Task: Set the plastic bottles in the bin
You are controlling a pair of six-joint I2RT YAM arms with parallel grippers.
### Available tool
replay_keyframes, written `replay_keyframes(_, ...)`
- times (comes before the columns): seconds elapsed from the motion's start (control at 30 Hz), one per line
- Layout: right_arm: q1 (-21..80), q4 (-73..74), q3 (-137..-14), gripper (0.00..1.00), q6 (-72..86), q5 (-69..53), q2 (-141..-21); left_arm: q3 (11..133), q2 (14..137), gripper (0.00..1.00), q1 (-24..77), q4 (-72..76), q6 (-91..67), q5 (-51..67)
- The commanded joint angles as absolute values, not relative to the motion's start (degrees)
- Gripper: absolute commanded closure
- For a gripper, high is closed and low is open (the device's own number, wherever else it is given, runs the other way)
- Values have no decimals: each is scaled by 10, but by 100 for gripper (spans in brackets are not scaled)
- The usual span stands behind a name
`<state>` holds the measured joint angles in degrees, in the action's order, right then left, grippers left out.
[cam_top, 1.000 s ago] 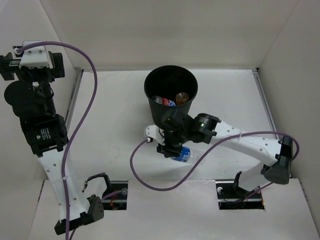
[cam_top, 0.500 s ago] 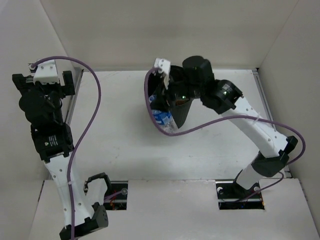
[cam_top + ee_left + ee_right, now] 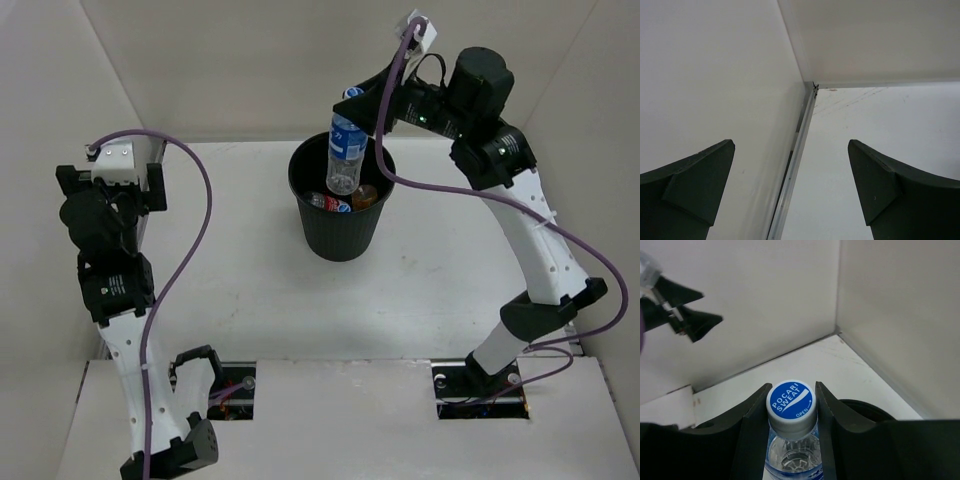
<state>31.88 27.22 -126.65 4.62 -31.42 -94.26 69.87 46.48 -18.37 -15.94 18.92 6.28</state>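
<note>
My right gripper will next move down toward the opening of the black bin and let go of the bottle's end with the cap, because the bottle hangs over the bin's opening.
My right gripper [image 3: 350, 103] is shut on the cap end of the clear bottle with the blue label [image 3: 345, 152] and holds it hanging upright over the mouth of the black bin [image 3: 340, 235]. In the right wrist view its blue and white cap [image 3: 790, 400] sits between my fingers [image 3: 756, 412], with the bin's rim [image 3: 867, 409] below. Inside the bin lie the red-label bottle [image 3: 325, 202] and the orange bottle [image 3: 364, 194]. The plain clear bottle is not in view. My left gripper [image 3: 112, 178] is open and empty at the far left; its wrist view [image 3: 790, 150] shows only wall and table.
White walls close the table in at the back and both sides. A metal rail [image 3: 795, 165] runs along the left wall under my left gripper. Purple cables [image 3: 190, 260] loop off both arms.
My right arm has lifted the blue-label bottle from the table in front of the bin up and back, to above the bin's mouth. My left arm has shifted a little right and down.
</note>
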Motion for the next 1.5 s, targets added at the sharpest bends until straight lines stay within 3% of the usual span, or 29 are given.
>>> replay_keyframes(0.0,306,167,-1213,100,63,-235,-929,693,454,0,-184,-137,183,81)
replay_keyframes(0.27,284,124,-1129,99,35,-105,-956,694,446,0,-183,-143,184,93)
replay_keyframes(0.3,283,124,-1123,94,37,-97,-960,693,446,0,-184,-144,184,95)
replay_keyframes(0.33,283,125,-1117,82,36,-93,-962,692,446,0,-184,-147,184,96)
replay_keyframes(0.4,283,143,-1119,30,25,-89,-971,692,446,0,-183,-152,184,99)
replay_keyframes(0.43,284,166,-1128,22,12,-87,-976,693,446,0,-183,-155,185,101)
replay_keyframes(0.47,286,191,-1141,3,2,-84,-981,694,447,0,-183,-156,185,103)
replay_keyframes(0.5,286,226,-1160,0,-10,-90,-990,695,449,0,-183,-156,185,103)
replay_keyframes(0.63,283,332,-1226,0,-6,-81,-1004,699,456,0,-183,-157,185,103)
replay_keyframes(0.77,259,346,-1219,0,32,-94,-948,698,456,0,-186,-157,185,105)
replay_keyframes(1.03,96,370,-1190,0,123,-151,-850,700,463,0,-187,-159,189,109)
replay_keyframes(1.13,34,479,-1201,0,107,-113,-878,701,467,0,-186,-155,189,115)
replay_keyframes(1.3,16,636,-1219,0,54,-61,-912,707,474,0,-182,-155,192,115)
replay_keyframes(1.47,5,577,-1145,0,48,-97,-826,710,484,0,-182,-153,193,117)
